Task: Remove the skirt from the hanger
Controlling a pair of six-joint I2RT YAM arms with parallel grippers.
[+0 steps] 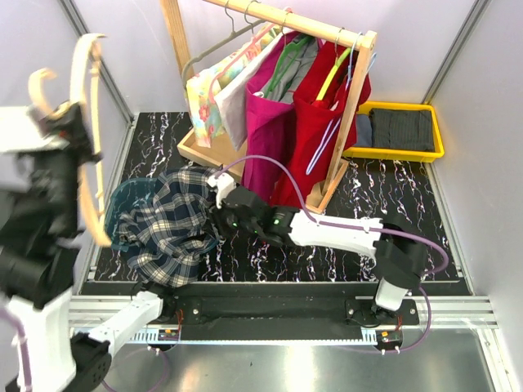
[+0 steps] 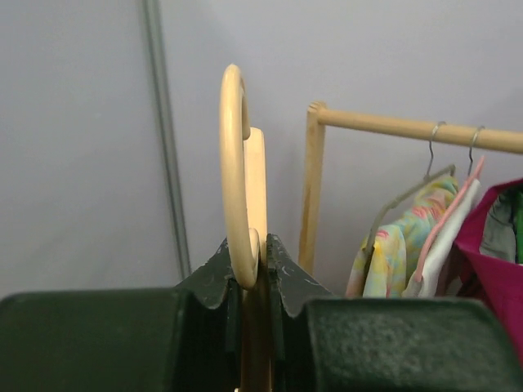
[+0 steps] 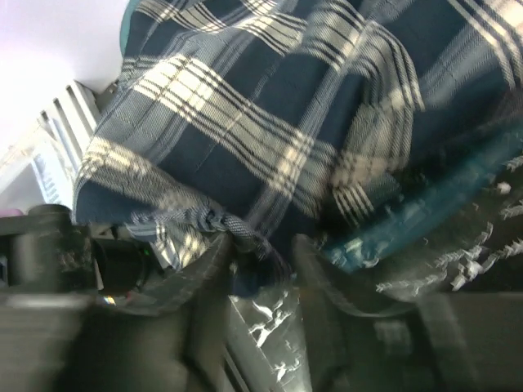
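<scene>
The hanger will move outward with my left gripper, which will hook and release it on the rack's bare bar end [image 1: 214, 2] [image 2: 359, 122], since that bar end lies outward of my gripper.
The wooden hanger [image 1: 83, 122] is bare and held high at the left, with my left gripper [image 1: 67, 129] shut on it. In the left wrist view the hanger [image 2: 234, 163] rises as a pale loop from between the closed jaws of the left gripper [image 2: 260, 255]. The plaid navy-and-white skirt [image 1: 166, 224] lies crumpled in a teal basket, the basket's rim showing at the left edge. My right gripper [image 1: 216, 214] sits at the skirt's right edge. In the right wrist view the right gripper [image 3: 261, 255] has its jaws apart, with a hem fold of the skirt [image 3: 270, 106] lying loose at the fingertips.
A wooden clothes rack [image 1: 294, 20] at the back carries hangers with a floral top, a magenta garment [image 1: 268, 122] and a red one [image 1: 315, 139]. A yellow tray [image 1: 400, 151] holding dark folded cloth sits at the back right. Grey walls close both sides.
</scene>
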